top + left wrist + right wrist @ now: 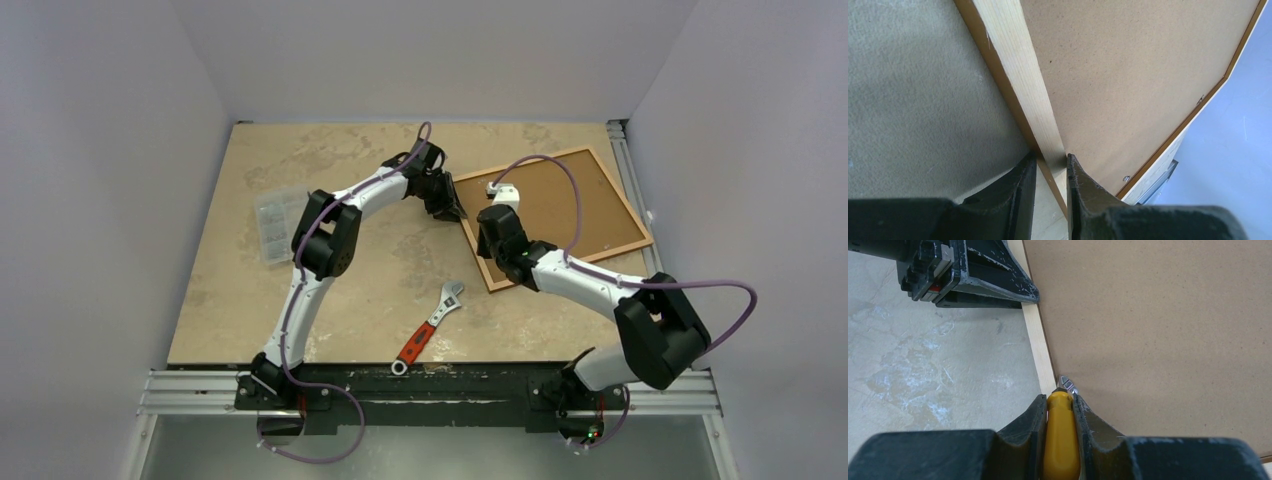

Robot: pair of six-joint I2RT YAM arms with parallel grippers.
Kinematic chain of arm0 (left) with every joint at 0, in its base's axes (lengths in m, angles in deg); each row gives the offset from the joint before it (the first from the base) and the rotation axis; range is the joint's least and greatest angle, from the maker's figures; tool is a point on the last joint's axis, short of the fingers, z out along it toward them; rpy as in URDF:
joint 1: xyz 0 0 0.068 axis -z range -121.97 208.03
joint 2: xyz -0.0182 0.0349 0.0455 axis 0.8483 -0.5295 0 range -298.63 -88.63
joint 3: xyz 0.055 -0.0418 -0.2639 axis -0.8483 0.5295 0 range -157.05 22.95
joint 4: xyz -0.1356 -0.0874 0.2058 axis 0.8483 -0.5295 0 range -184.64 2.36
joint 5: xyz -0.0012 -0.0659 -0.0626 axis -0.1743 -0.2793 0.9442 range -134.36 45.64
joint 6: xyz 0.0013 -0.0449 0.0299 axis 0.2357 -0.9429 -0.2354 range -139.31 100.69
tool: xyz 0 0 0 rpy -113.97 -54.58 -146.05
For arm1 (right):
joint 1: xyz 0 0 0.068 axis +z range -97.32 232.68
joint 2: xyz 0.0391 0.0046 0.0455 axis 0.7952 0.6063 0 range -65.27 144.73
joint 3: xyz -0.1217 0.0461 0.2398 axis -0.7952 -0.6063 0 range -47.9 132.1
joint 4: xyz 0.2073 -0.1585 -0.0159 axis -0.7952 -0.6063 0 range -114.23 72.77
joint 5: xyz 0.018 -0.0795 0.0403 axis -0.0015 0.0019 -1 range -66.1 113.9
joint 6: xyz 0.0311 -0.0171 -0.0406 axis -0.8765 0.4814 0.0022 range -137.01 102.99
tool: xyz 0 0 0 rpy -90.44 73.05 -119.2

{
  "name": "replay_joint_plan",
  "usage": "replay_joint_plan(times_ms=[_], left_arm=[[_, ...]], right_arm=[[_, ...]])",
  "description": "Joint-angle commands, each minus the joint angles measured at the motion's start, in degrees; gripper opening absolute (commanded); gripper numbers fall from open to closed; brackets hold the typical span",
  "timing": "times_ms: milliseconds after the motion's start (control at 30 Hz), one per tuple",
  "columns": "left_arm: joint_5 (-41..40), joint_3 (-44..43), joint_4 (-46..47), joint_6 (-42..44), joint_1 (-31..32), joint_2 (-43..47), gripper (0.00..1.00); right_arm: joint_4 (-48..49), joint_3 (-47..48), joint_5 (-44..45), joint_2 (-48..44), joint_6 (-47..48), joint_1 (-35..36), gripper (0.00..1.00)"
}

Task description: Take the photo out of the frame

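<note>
I will next raise my right gripper, move it back across the wrench and lower it to release the screwdriver on the tabletop (384,326) beside the red handle, because that spot is bare.
The frame (622,197) lies face down at the back right of the table, its cork-brown backing board (575,205) facing up. The photo is hidden beneath that board. My left gripper (450,205) is shut on the frame's pale wooden rail (1023,75), one finger on each side (1052,162). My right gripper (1060,400) is shut on a yellow-handled screwdriver (1060,440). The tool's tip meets a small metal clip (1068,384) where the rail (1040,350) joins the backing board (1158,330). The left gripper (1030,296) shows farther along the same rail.
A red-handled adjustable wrench (430,327) lies near the table's front edge between the arms. A clear plastic parts box (275,225) sits at the left. Walls close in the table on the left, back and right.
</note>
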Motion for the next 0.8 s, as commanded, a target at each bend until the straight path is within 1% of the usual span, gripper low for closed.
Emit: replay_joint_plan(times_ms=[0, 200, 500, 533, 633, 700, 767], left_arm=[[3.6, -1.6, 0.2, 0.7, 0.4, -1.2, 0.0], [3.5, -1.7, 0.0, 0.8, 0.2, -1.2, 0.0], [3.5, -2.0, -0.2, 0.6, 0.0, -1.3, 0.0], [3.5, -2.0, -0.3, 0.5, 0.0, -1.3, 0.02], [3.5, -1.9, -0.3, 0.0, -0.1, -1.0, 0.27], [3.3, -1.6, -0.1, 0.1, -0.1, 0.0, 0.41], [2.5, -0.8, 0.2, 0.4, -0.2, 1.9, 0.53]], right_arm=[[-5.7, 0.1, 4.9, -0.8, 0.7, -0.3, 0.0], [-7.0, 1.1, 5.0, -2.4, 0.6, -0.3, 0.0], [-5.8, 0.8, 0.4, -10.7, 0.9, -0.3, 0.0], [-6.2, 0.9, 0.2, -11.9, 0.8, -0.3, 0.0], [-9.2, 2.0, -0.1, -14.3, 0.3, -0.3, 0.0], [-12.8, 2.6, -1.2, -15.4, -0.2, -0.3, 0.0], [-15.4, 2.3, -1.5, -16.8, -0.5, -0.3, 0.0]])
